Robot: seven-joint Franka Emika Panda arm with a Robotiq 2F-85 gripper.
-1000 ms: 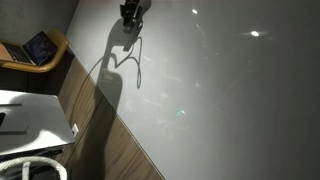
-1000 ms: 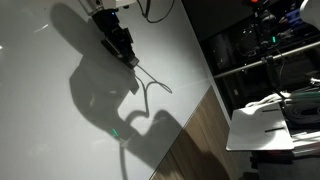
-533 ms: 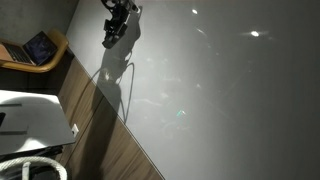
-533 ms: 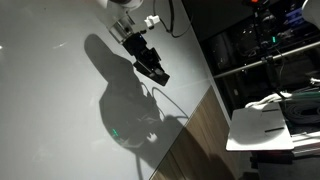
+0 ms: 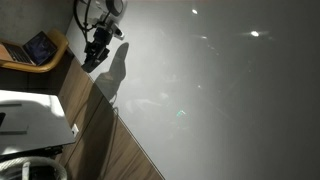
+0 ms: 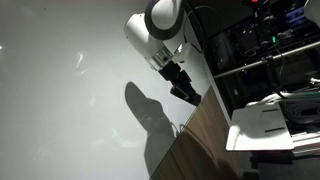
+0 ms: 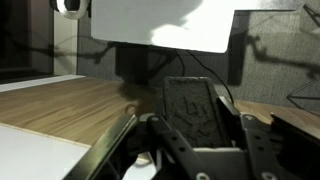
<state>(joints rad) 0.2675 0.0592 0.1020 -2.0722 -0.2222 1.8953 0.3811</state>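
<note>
My gripper moves across the wood strip (image 5: pixel 100 125) and down onto the white side table's near part next, since its bare surface leaves room to release the dark thing.
My gripper (image 5: pixel 95 57) hangs low over the wood strip (image 5: pixel 100 125) that borders the white table (image 5: pixel 220 90). In an exterior view the gripper (image 6: pixel 185 92) is at the same edge, its shadow on the white top. In the wrist view the gripper (image 7: pixel 192 128) is shut on a dark, flat, textured thing (image 7: pixel 188 100) standing up between the jaws. A thin dark cord (image 7: pixel 224 93) curves beside that thing. What the dark thing is I cannot tell.
A laptop (image 5: pixel 40 47) rests on a wooden seat beyond the table edge, with a white unit (image 5: pixel 30 115) and a white hose (image 5: pixel 35 168) below. Equipment racks (image 6: pixel 270 50) and a white side table (image 6: pixel 262 125) stand past the wood strip (image 6: pixel 200 140).
The arm has swung from over the white top to the table's wood-edged side, still shut on the dark thing. The thin cord that dangled below it still shows in the exterior views.
</note>
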